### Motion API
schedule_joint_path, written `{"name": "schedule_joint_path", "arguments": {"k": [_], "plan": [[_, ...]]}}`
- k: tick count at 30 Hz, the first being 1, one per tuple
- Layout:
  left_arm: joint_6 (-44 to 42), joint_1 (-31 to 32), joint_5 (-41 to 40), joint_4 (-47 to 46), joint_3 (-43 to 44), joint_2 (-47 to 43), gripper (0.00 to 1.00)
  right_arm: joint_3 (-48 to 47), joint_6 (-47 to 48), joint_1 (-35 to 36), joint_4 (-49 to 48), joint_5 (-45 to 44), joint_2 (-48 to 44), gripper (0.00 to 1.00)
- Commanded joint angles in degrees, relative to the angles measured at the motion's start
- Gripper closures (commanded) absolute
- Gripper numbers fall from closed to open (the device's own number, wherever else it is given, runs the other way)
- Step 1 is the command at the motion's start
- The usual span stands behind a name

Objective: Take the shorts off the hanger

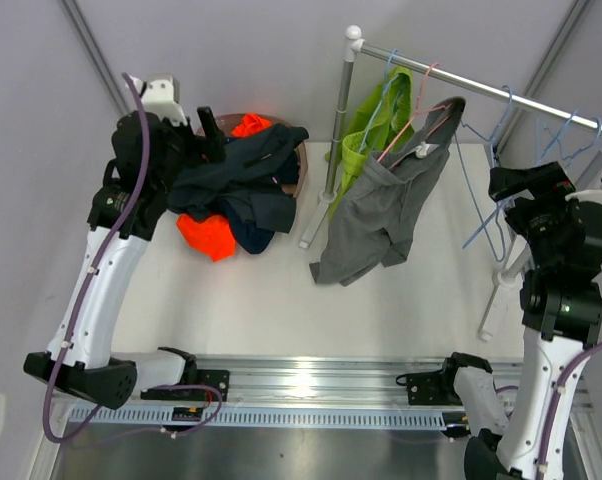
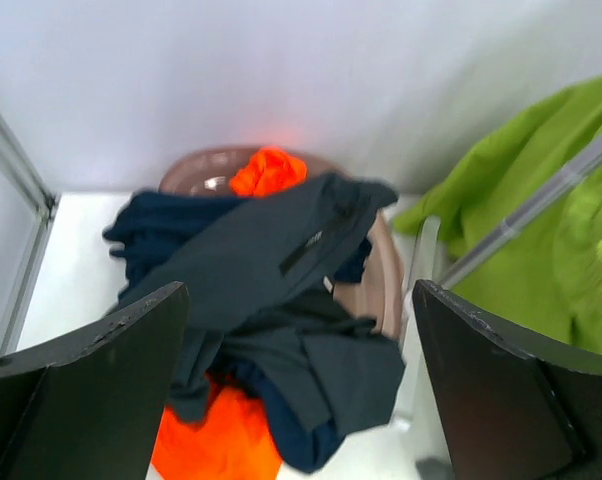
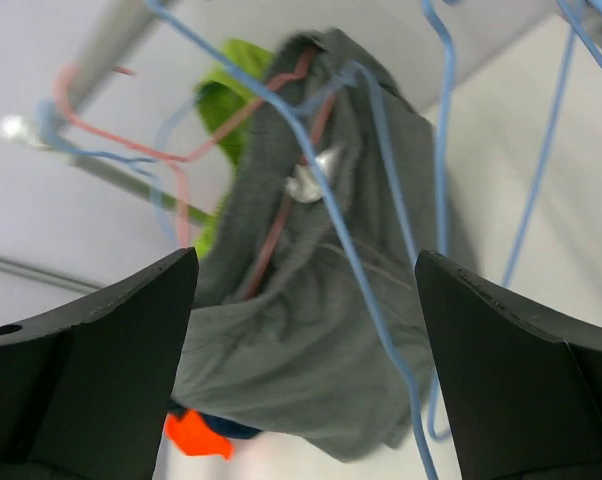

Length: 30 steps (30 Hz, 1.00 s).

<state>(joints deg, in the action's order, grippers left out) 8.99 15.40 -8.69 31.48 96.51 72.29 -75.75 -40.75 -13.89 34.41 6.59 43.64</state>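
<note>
My right gripper should next go outward and left in the top view, onto the pink hanger's near sloping shoulder, bare above the grey shorts' waist.
Grey shorts (image 1: 381, 215) hang from a pink hanger (image 1: 413, 128) on the clothes rail (image 1: 481, 85), with lime green shorts (image 1: 376, 125) on a blue hanger behind them. In the right wrist view the grey shorts (image 3: 311, 320) hang ahead of my open, empty right gripper (image 3: 306, 380). Dark navy-black shorts (image 1: 246, 165), navy shorts (image 1: 249, 232) and orange shorts (image 1: 206, 235) lie piled over a brown basin (image 2: 376, 280). My left gripper (image 2: 299, 390) is open and empty above that pile (image 2: 281, 270); it sits at the far left in the top view (image 1: 206, 130).
Several empty blue hangers (image 1: 501, 130) hang at the right end of the rail, near my right arm (image 1: 556, 240). The rack's white upright (image 1: 339, 110) and foot (image 1: 316, 225) stand between the pile and the hanging shorts. Grey walls close the back.
</note>
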Motion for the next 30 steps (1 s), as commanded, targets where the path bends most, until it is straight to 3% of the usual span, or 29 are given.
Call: {"name": "schedule_joint_path", "arguments": {"k": [1,5,11,16,20,23,27,30], "plan": [[-1.43,-0.28,0.78,0.16,-7.38,-2.59,0.01,0.60,7.69,0.18,3.29,-3.59,3.73,0.04],[-0.91,-0.28,-0.01,-1.94,-13.35,-6.98,0.01,-1.68,10.60,0.27,4.97,-6.41,4.79,0.04],[0.94,-0.28,0.07,-8.97,-28.36,-13.40,0.01,-11.07,7.18,1.76,-1.72,1.59,4.61,0.14],[0.76,-0.28,-0.54,-9.51,-30.85,-13.05,0.01,-19.34,6.74,3.52,-2.16,0.62,8.12,0.15],[0.76,-0.28,-0.80,-10.22,-32.26,-13.49,0.01,-19.53,4.81,5.62,-5.22,3.51,11.20,0.15],[0.76,-0.28,-0.89,-10.30,-32.44,-13.93,0.01,-19.53,4.01,10.80,-9.70,6.24,15.76,0.14],[0.85,-0.28,-0.72,-10.48,-32.88,-14.20,0.01,-25.40,9.98,25.10,-8.06,1.51,28.47,0.11],[0.85,-0.28,-0.72,-10.39,-32.96,-14.20,0.01,-28.57,11.31,27.51,-6.99,-1.21,33.96,0.12]]}}
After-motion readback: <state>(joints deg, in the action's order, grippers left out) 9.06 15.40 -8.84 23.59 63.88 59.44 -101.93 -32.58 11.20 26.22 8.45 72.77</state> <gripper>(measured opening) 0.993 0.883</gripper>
